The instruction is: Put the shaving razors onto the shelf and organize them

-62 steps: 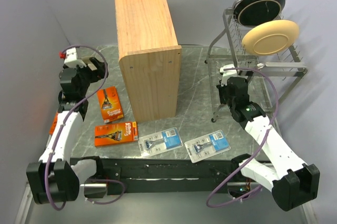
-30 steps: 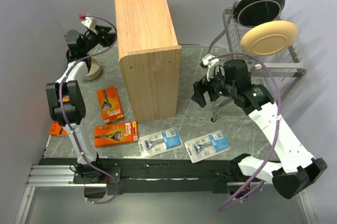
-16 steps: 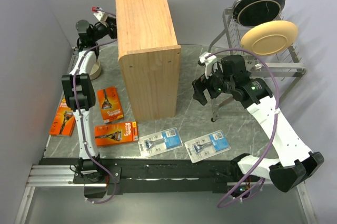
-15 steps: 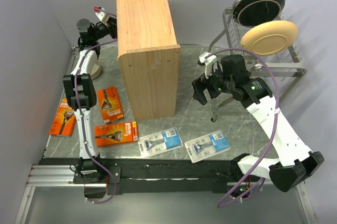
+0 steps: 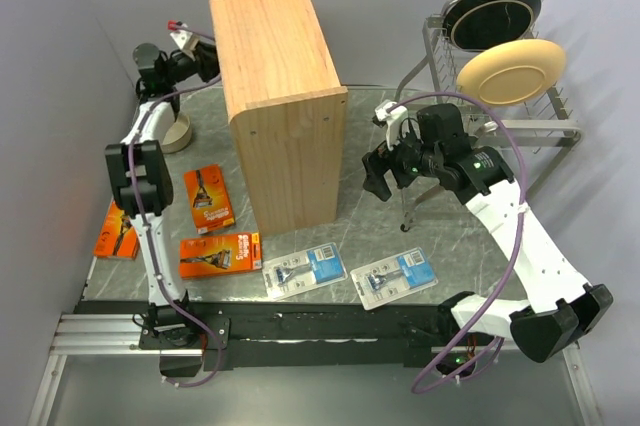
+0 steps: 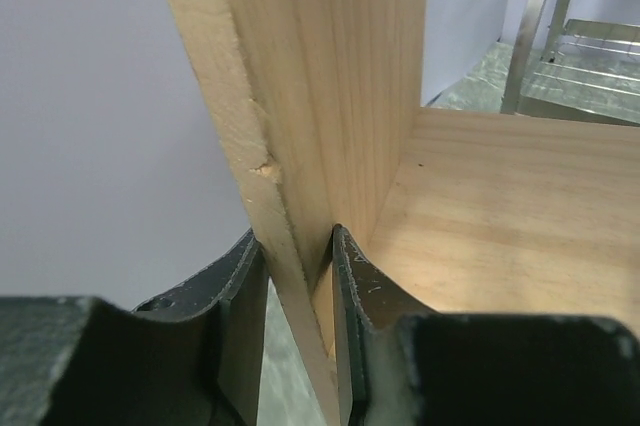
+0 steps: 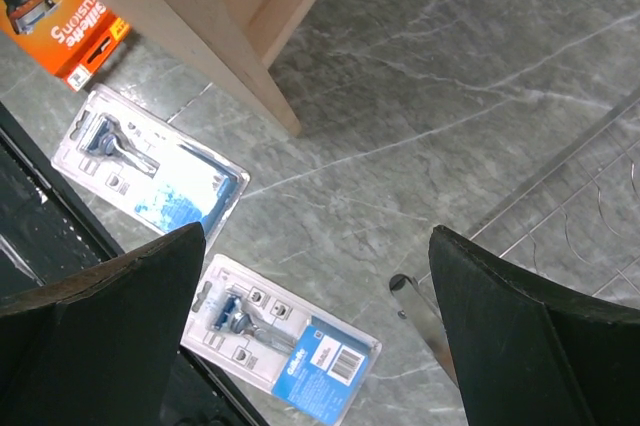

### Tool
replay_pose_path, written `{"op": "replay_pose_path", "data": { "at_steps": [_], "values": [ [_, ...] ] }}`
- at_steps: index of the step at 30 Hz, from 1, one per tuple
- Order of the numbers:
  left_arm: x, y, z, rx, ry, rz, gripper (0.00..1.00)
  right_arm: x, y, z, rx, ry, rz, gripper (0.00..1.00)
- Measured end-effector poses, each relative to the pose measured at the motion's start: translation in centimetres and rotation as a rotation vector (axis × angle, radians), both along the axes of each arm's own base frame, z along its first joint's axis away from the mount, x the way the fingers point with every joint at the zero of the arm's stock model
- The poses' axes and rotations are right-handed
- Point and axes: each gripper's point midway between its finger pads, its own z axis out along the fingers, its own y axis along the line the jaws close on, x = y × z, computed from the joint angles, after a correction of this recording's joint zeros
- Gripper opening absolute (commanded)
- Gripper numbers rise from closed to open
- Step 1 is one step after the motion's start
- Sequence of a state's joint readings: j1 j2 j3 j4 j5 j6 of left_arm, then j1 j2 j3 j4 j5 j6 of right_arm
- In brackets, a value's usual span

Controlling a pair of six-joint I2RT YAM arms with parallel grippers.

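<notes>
My left gripper will next swing the pinched panel edge back toward the small round bowl (image 5: 179, 134) and let it go, as the bowl is back from the gripper.
The light wooden shelf (image 5: 280, 96) stands mid-table, seen from its side panel and leaning a little. My left gripper (image 5: 203, 54) is shut on the edge of the shelf's upper left panel; in the left wrist view the two fingers (image 6: 298, 246) pinch the thin board (image 6: 330, 76). Three orange razor packs (image 5: 208, 199) (image 5: 220, 253) (image 5: 115, 231) lie left of the shelf. Two clear blister packs (image 5: 303, 270) (image 5: 394, 278) lie near the front edge. My right gripper (image 5: 377, 178) hovers open and empty right of the shelf, above the blister packs (image 7: 150, 171) (image 7: 285, 351).
A wire dish rack (image 5: 520, 126) with a black plate (image 5: 490, 11) and a cream plate (image 5: 512, 71) stands at the back right; one of its legs (image 7: 420, 316) is close under my right gripper. A small round bowl (image 5: 178, 131) sits at the back left.
The left gripper has closed on the shelf's panel edge, and the shelf's top has shifted slightly left. The right arm has risen, moved sideways and opened its gripper.
</notes>
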State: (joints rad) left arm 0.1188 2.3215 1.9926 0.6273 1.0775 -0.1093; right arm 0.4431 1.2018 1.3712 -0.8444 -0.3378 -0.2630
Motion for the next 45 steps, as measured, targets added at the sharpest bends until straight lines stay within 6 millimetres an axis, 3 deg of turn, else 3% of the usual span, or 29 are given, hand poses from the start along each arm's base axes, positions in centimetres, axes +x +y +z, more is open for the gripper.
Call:
{"op": "replay_pose_path", "data": {
  "at_steps": [10, 14, 20, 25, 26, 27, 29, 33, 39, 42, 45],
  "values": [
    [-6.1, 5.7, 0.0, -0.07, 0.202, 0.128, 0.02, -0.3, 1.6, 0.3, 0.064, 0.005, 0.045, 0.99],
    [-7.3, 6.1, 0.0, -0.09, 0.27, 0.19, 0.02, -1.4, 3.7, 1.1, 0.116, 0.004, 0.108, 0.96],
    [-11.9, 6.7, -0.2, -0.146, 0.268, 0.292, 0.1, -0.5, 5.4, 3.5, 0.219, 0.028, 0.048, 0.9],
    [-12.1, 7.3, 0.0, -0.17, 0.295, 0.361, 0.18, 4.3, 6.3, 6.5, 0.275, -0.016, -0.145, 0.89],
    [-12.0, 7.5, 0.1, -0.174, 0.293, 0.381, 0.19, 5.4, 6.0, 6.6, 0.257, -0.021, -0.184, 0.9],
    [-11.8, 7.9, 0.1, -0.181, 0.296, 0.407, 0.28, 6.2, 5.8, 6.7, 0.247, -0.031, -0.211, 0.9],
    [-11.4, 8.7, 0.1, -0.193, 0.3, 0.464, 0.32, 8.2, 5.7, 6.8, 0.224, -0.052, -0.264, 0.91],
    [-11.0, 9.9, 0.1, -0.212, 0.313, 0.545, 0.32, 11.3, 5.5, 6.9, 0.189, -0.09, -0.348, 0.93],
    [-11.2, 10.2, 0.2, -0.216, 0.328, 0.61, 0.33, 18.1, 3.1, 7.5, 0.134, -0.222, -0.564, 0.97],
    [-11.5, 9.5, 0.3, -0.22, 0.331, 0.625, 0.38, 22.8, 1.8, 9.3, 0.18, -0.323, -0.7, 0.98],
    [-12.0, 8.4, 0.3, -0.206, 0.34, 0.627, 0.37, 25.3, 0.2, 9.1, 0.193, -0.368, -0.795, 0.98]
  ]
}}
